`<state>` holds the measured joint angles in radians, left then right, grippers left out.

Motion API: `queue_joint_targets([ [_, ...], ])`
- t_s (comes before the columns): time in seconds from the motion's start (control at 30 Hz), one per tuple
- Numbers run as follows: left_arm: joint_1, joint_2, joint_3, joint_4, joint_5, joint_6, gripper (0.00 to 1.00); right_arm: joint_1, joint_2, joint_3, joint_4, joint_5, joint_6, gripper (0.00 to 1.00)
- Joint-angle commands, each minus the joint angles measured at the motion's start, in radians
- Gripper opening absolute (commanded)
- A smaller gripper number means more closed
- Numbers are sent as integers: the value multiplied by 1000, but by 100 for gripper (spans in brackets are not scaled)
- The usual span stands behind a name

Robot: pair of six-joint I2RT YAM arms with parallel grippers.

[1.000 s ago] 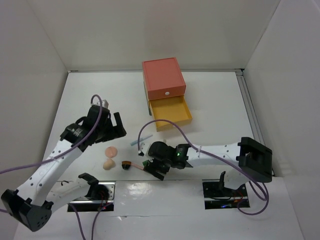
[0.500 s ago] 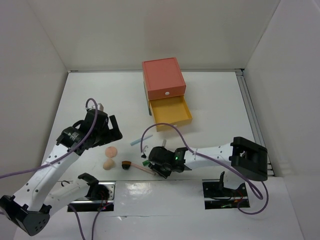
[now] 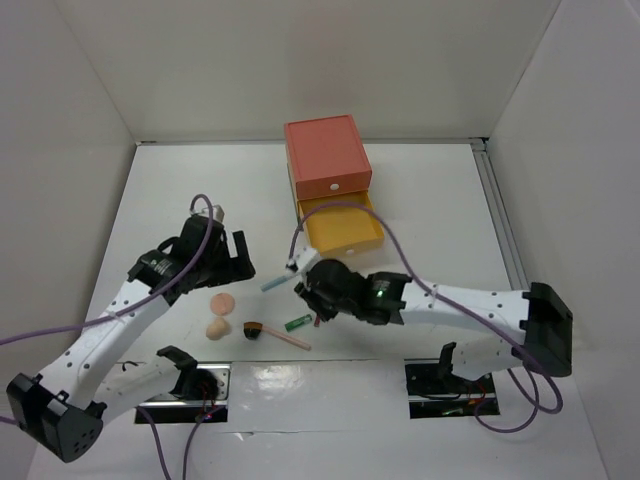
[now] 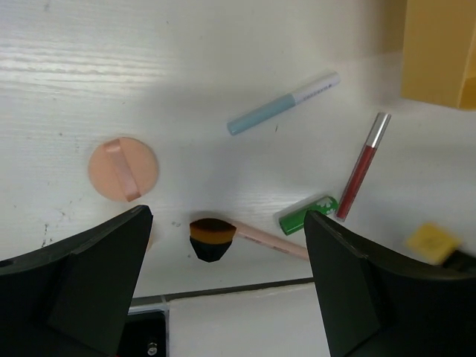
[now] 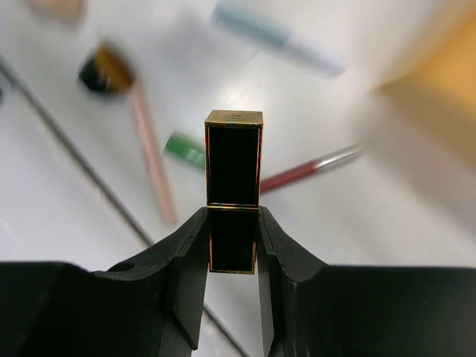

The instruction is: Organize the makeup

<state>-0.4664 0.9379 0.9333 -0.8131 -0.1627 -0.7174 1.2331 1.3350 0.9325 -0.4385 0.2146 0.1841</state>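
Note:
My right gripper moves outward over the yellow drawer's bottom next and releases the black, gold-edged lipstick case [image 5: 233, 160] there. The drawer stands open with its bare bottom showing.
My right gripper [image 5: 233, 217] is shut on a black, gold-edged lipstick case [image 5: 233, 160] and holds it roughly level above the table; in the top view this gripper [image 3: 306, 283] hangs between the loose makeup and the yellow drawer. Below it lie a brush [image 5: 141, 111], a green tube [image 5: 184, 149], a red gloss stick [image 5: 312, 168] and a blue pencil [image 5: 275, 36]. My left gripper [image 4: 225, 220] is open over the brush [image 4: 212, 238], with a peach puff [image 4: 123, 169], the blue pencil [image 4: 282, 103], the gloss stick [image 4: 363, 167] and the green tube [image 4: 309, 214] around it. A peach sponge [image 3: 216, 328] sits near the puff [image 3: 223, 301].
An orange drawer box [image 3: 327, 158] stands at the back middle with its yellow drawer [image 3: 345, 225] pulled open toward me. White walls close in the table on the left, back and right. Purple cables loop over both arms.
My right gripper has shut on the black lipstick case, lifted it from the table and moved toward the yellow drawer. The left arm dipped back and returned, still open.

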Motion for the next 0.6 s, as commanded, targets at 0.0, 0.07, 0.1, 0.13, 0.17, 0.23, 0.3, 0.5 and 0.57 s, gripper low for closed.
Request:
queue_joint_targets([
  [0.0, -3, 54, -41, 120, 110, 65, 96, -163, -74, 107, 6, 94, -46, 5],
  [0.07, -14, 78, -50, 170, 120, 76, 96, -231, -62, 162, 35, 94, -75, 5],
  [0.1, -23, 88, -50, 186, 129, 76, 96, -291, -62, 179, 47, 94, -112, 5],
  [0.13, -23, 114, -50, 205, 129, 107, 96, -322, -33, 195, 61, 65, -132, 5],
  [0.17, -34, 128, -60, 250, 141, 124, 96, -355, -19, 210, 81, 33, -158, 5],
  [0.23, -47, 176, -60, 290, 166, 162, 96, -452, 35, 255, 95, -42, -204, 5],
  [0.3, -48, 212, -60, 348, 166, 180, 96, -530, 78, 293, 95, -96, -247, 9],
  [0.5, -66, 329, -13, 358, 166, 219, 96, -590, 253, 385, 66, -127, -284, 18],
  [0.57, -66, 338, -13, 370, 166, 240, 96, -590, 288, 396, 66, -115, -284, 26],
])
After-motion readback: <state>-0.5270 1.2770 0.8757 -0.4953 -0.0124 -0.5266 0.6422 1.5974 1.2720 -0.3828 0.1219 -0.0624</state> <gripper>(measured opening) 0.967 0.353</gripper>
